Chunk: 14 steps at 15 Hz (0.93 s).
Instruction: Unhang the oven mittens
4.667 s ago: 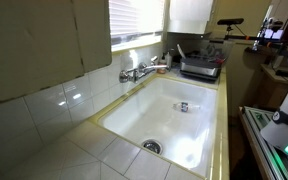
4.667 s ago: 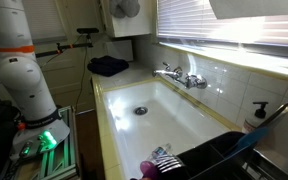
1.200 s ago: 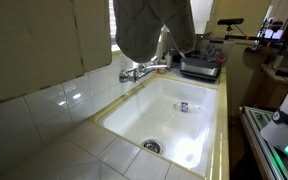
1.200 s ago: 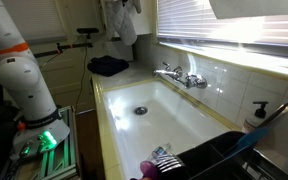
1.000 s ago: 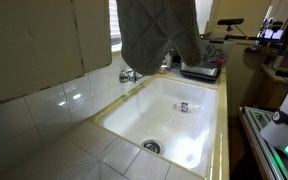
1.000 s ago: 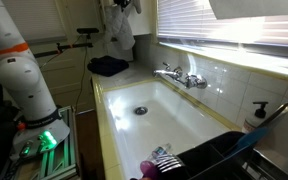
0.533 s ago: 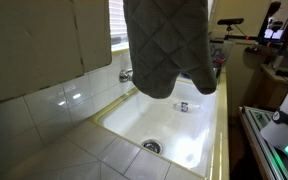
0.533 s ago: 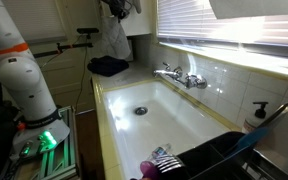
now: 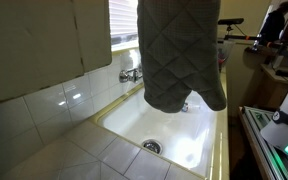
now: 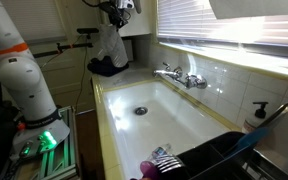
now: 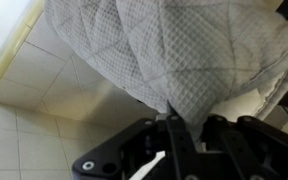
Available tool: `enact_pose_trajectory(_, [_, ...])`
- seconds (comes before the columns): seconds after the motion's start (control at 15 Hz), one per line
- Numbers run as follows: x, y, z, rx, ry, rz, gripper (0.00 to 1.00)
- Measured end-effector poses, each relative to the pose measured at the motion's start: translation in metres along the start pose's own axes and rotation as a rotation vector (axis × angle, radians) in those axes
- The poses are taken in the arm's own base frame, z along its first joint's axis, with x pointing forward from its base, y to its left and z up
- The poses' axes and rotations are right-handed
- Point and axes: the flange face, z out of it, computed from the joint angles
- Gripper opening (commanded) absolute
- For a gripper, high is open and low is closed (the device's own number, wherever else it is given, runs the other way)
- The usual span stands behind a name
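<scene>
My gripper is above the tiled counter (image 9: 149, 165) beside the sink and the mitten (image 9: 179, 55) already hangs clear of the wall, so I should next lower it there and release.
The oven mitten (image 9: 179, 55) is a quilted grey-beige padded mitt. It hangs large in the foreground of an exterior view, over the sink. In an exterior view it shows small (image 10: 107, 45), dangling from my gripper (image 10: 117, 12) above the far counter. In the wrist view the mitten (image 11: 174, 50) fills the top of the frame, and my black gripper (image 11: 174, 125) is shut on its edge. The mitten hangs free in the air, clear of the wall and cabinet.
A white sink (image 10: 154, 115) with a faucet (image 10: 179, 77) runs along the tiled wall. A dark blue cloth (image 10: 109, 66) lies on the far counter. A black dish rack (image 10: 224, 155) stands at the near end. A soap bottle (image 10: 256, 115) stands by the window.
The gripper has carried the mitten away from the cabinet and lower, toward the dark cloth; in the close exterior view it has swung rightward and down.
</scene>
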Motion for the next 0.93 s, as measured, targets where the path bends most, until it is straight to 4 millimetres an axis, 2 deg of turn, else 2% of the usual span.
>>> enact_pose_trajectory(0.27, [-0.016, 0.003, 0.021, 0.061, -0.075, 0.017, 0.02])
enact_pose_trajectory(0.33, [-0.02, 0.004, 0.025, 0.065, -0.089, 0.022, 0.1])
enact_pose_trajectory(0.47, [-0.025, 0.007, 0.032, 0.069, -0.107, 0.031, 0.1])
enact_pose_trajectory(0.73, [-0.027, 0.009, 0.035, 0.07, -0.113, 0.036, 0.1])
enact_pose_trajectory(0.8, [-0.027, 0.009, 0.035, 0.07, -0.113, 0.036, 0.02])
enact_pose_trajectory(0.93, [-0.027, 0.009, 0.035, 0.07, -0.113, 0.036, 0.02])
